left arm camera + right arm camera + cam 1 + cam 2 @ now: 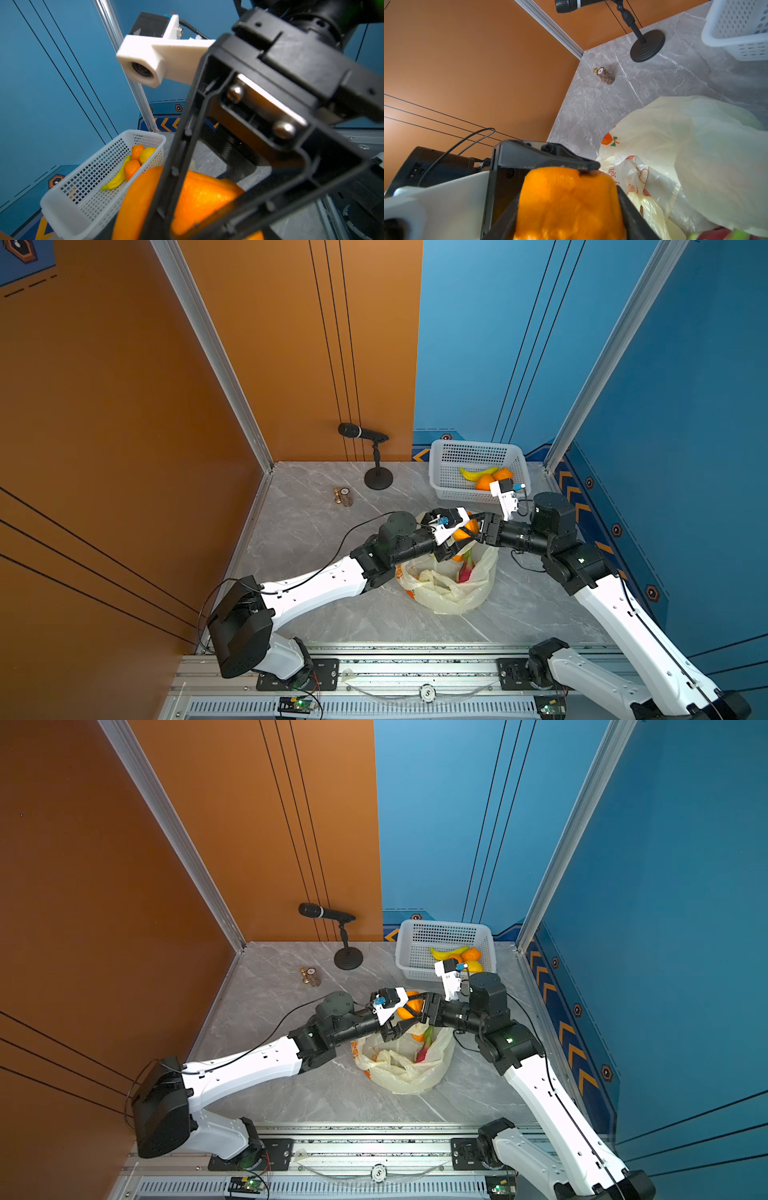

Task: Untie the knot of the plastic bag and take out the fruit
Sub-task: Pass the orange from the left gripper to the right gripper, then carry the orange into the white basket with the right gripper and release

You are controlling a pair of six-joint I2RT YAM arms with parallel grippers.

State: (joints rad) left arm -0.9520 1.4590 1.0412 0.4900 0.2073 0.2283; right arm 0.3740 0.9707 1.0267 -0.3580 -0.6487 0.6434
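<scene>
The right gripper carries the orange outward over the basket's bare bottom beside the oranges next, lowers it and releases, as that bottom lies outward and lower.
An orange [465, 531] [409, 1006] hangs above the plastic bag [453, 593] [407, 1073], between both grippers. My right gripper [471, 529] [417, 1006] is shut on it; in the right wrist view the orange [566, 203] fills the gap between its jaws. My left gripper [461, 537] [405, 1017] reaches in from the other side. One of its fingers [550, 160] lies on top of the orange and the other is hidden. The pale-yellow bag gapes open with no knot showing. Inside lie a pink dragon fruit [466, 570] and another orange [457, 558].
A white perforated basket [440, 485] [409, 965] [62, 205] at the back right holds a banana [478, 472], oranges [484, 482] and a lemon [473, 966]. A microphone on a round stand [378, 479] and small brown bottles [344, 496] stand at the back left.
</scene>
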